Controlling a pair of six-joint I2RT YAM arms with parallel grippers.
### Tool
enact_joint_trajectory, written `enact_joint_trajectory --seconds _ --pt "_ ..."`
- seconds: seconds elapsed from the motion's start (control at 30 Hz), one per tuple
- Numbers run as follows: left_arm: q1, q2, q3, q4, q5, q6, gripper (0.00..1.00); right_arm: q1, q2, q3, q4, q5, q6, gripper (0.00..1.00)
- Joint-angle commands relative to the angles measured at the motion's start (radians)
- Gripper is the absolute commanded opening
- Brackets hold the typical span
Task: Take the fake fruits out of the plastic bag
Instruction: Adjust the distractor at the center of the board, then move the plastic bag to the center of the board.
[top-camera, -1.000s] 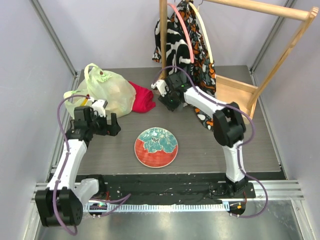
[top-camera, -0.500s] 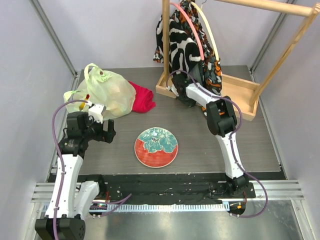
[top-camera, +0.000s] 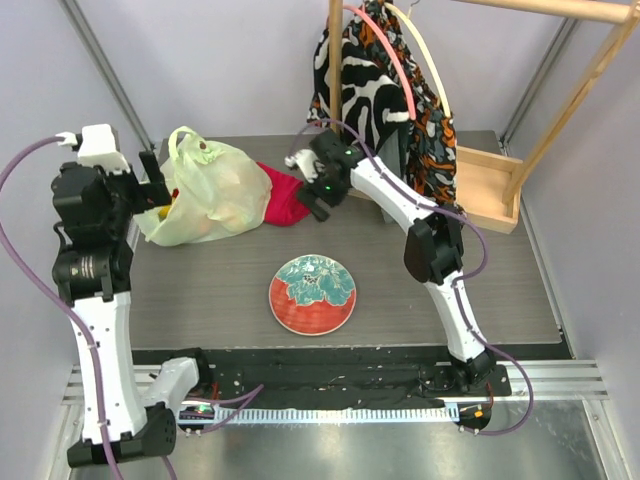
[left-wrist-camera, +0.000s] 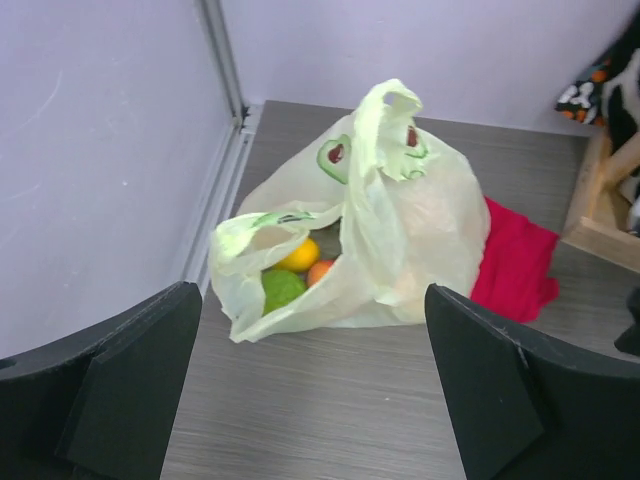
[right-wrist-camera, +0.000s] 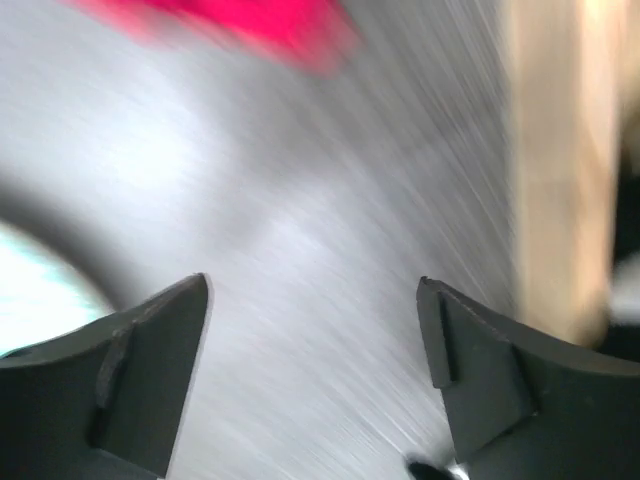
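Note:
Next, my left gripper lowers its open fingers onto the bag's edge by the metal bar (left-wrist-camera: 235, 236), since that edge, which sticks up beside the fruits, lies below it.
The plastic bag (top-camera: 215, 190) (left-wrist-camera: 405, 225) lies at the table's back left, pale yellow-green and crinkled, its mouth facing the front left. Inside the mouth show fake fruits: a yellow one (left-wrist-camera: 298, 255), a green one (left-wrist-camera: 281, 288) and an orange one (left-wrist-camera: 320, 270). My left gripper (top-camera: 158, 188) (left-wrist-camera: 315, 400) hovers raised in front of the bag's mouth, open and empty. My right gripper (top-camera: 311, 203) (right-wrist-camera: 315, 340) hangs over the table beside the red cloth (top-camera: 284, 195), open with nothing between its fingers; its view is motion-blurred.
A patterned plate (top-camera: 312, 293) sits at the table's front centre. A wooden rack (top-camera: 485, 190) with a black, white and orange garment (top-camera: 375, 80) stands at the back right. The red cloth (left-wrist-camera: 515, 260) touches the bag's right side. A metal rail (left-wrist-camera: 215, 170) and wall border the left.
My left arm has risen and swung up toward the bag. My right arm has swept left from the rack's base to the red cloth, and its jaws have opened.

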Motion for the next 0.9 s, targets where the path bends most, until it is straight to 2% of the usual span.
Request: enact_joint_trajectory --seconds 0.0,0.1,0.2,0.27,0.3,0.37,0.53,0.73,0.87 --pt "0.039 0.102 0.066 -0.036 -0.096 0.038 1.00 0.030 -0.131 0.207 0.046 -0.321 0.207 0.96" --pt "0.100 0.188 0.109 -0.043 -0.070 0.022 1.00 0.029 -0.171 0.221 0.196 -0.398 0.296 0.98" --pt "0.173 0.327 0.233 -0.092 -0.016 0.027 0.94 0.030 -0.214 0.169 0.377 -0.488 0.416 0.98" --pt "0.197 0.421 0.382 -0.189 0.018 0.104 0.91 0.030 -0.226 0.140 0.475 -0.517 0.500 0.98" --pt "0.226 0.499 0.425 -0.229 0.045 0.134 0.90 0.032 -0.225 0.130 0.489 -0.539 0.523 0.98" --pt "0.243 0.547 0.483 -0.293 0.081 0.192 0.91 0.032 -0.216 0.133 0.503 -0.542 0.568 0.98" --pt "0.268 0.638 0.439 -0.382 0.275 0.404 0.93 0.036 -0.226 0.112 0.529 -0.554 0.611 0.98" --pt "0.265 0.692 0.324 -0.301 0.154 0.475 0.93 0.045 -0.243 0.097 0.542 -0.566 0.616 0.98" --pt "0.259 0.730 0.321 -0.290 0.213 0.475 0.86 0.061 -0.233 0.081 0.546 -0.550 0.614 0.98"
